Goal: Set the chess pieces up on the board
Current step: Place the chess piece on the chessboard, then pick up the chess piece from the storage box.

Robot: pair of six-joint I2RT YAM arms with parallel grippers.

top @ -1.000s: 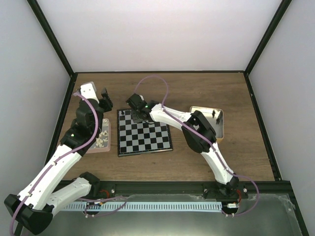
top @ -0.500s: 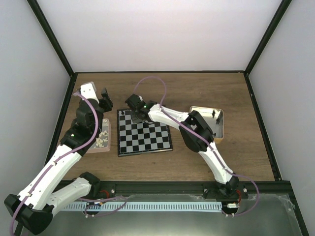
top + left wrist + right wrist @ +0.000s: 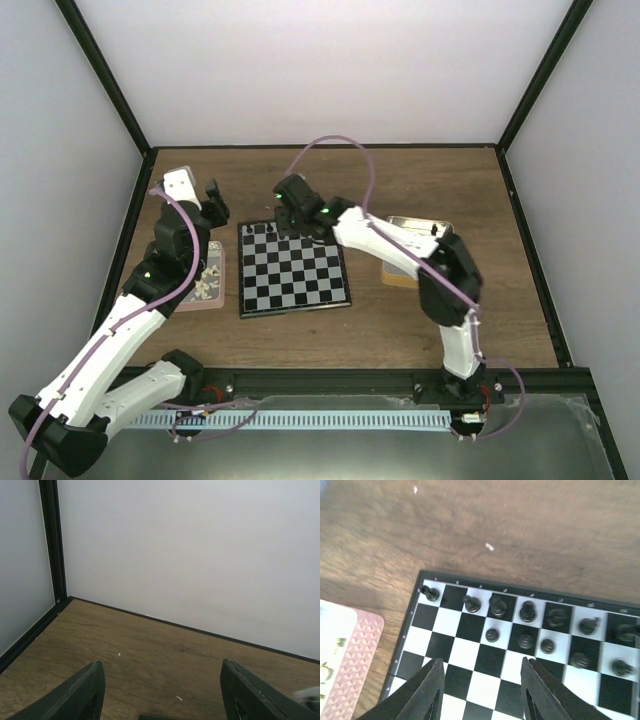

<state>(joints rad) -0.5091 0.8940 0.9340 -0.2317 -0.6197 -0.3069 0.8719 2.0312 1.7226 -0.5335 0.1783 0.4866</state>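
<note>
The metal tin's far end (image 3: 425,230), showing a black chess piece, lies to the right of my empty right gripper in the top view, so I will swing across and down.
The board (image 3: 300,275) lies flat at mid-table, black and pale checks. In the right wrist view, several tiny black chess pieces (image 3: 498,605) stand on the two rows of the board (image 3: 470,680) nearest its far edge. My right gripper (image 3: 482,687) hangs open above the board's far left part, with bare squares and no piece between its fingers (image 3: 427,692). From above, the right gripper (image 3: 288,222) is over the board's far edge. My left gripper (image 3: 214,196) is held off the board's far left corner. The left gripper (image 3: 165,695) is open and empty over bare wood.
A pink tray (image 3: 210,290) with pale bits lies left of the board, partly under the left arm; its corner shows as the pink tray (image 3: 355,650). A metal tin (image 3: 405,224) sits right of the board, half hidden by the right arm. Walls close the table.
My right gripper has opened, risen and drawn back toward the board's far edge, leaving a piece standing. Its elbow swung right over the tin. The left arm has not moved.
</note>
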